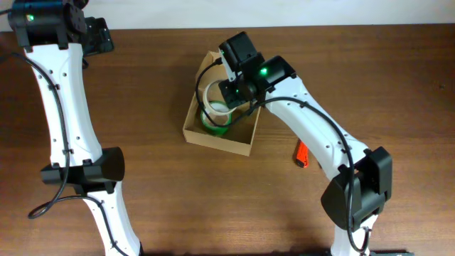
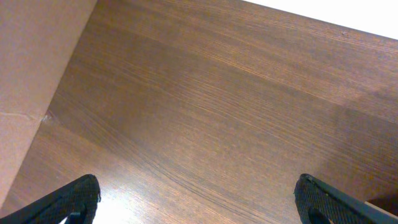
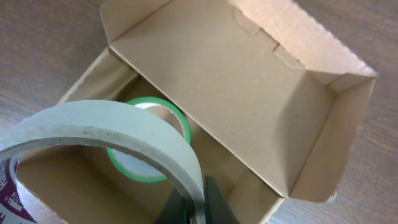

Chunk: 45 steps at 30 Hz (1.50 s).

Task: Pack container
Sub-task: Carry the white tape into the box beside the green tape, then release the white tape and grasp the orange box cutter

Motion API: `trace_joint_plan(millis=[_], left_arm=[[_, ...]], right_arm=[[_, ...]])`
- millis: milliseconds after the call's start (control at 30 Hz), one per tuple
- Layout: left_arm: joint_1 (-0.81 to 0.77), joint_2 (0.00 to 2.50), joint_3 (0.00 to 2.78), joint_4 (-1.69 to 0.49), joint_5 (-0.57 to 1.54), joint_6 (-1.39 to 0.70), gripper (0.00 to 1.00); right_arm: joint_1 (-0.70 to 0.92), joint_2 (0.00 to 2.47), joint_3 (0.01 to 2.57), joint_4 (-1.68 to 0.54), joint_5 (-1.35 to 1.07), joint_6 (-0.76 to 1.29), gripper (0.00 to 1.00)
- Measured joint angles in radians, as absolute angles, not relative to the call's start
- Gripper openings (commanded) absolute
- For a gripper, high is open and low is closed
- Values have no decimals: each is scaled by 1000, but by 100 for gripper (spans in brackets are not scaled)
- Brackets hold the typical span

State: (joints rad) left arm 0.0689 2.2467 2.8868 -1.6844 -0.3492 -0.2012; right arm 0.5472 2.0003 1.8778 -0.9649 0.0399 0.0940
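Observation:
My right gripper should move down and to the left in the overhead view next, over the green tape roll point(image 1: 212, 124) point(image 3: 163, 115), to let go there, because the box is open below.
The container point(image 1: 217, 142) is a tan cardboard box with its flap lid open, at the table's middle; it also shows in the right wrist view point(image 3: 261, 74). A green tape roll point(image 1: 212, 124) lies inside it, also visible in the right wrist view point(image 3: 146, 165). My right gripper point(image 3: 198, 202) is shut on the wall of a cream masking tape roll point(image 3: 112, 127) and holds it over the open box point(image 1: 215, 97). My left gripper point(image 2: 198, 199) is open and empty over bare wood at the far left back.
A small orange-red object point(image 1: 301, 153) lies on the table right of the box, beside the right arm. A tan cardboard surface point(image 2: 31, 74) fills the left edge of the left wrist view. Both arm bases stand at the front edge.

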Motion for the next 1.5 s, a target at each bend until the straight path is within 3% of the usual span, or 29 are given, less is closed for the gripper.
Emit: trace_joint_plan(millis=[1200, 1233, 1400, 1500], left_arm=[[69, 2247, 2887, -1684, -349, -201, 100], [69, 2247, 2887, -1684, -349, -201, 100], [69, 2247, 2887, -1684, -349, -202, 100], [69, 2247, 2887, -1684, -349, -201, 100]], right_arm=[[606, 2247, 1882, -865, -28, 131, 4], [606, 2247, 1882, -865, -28, 132, 5], [606, 2258, 1882, -862, -17, 133, 30], [606, 2279, 1882, -868, -11, 128, 32]])
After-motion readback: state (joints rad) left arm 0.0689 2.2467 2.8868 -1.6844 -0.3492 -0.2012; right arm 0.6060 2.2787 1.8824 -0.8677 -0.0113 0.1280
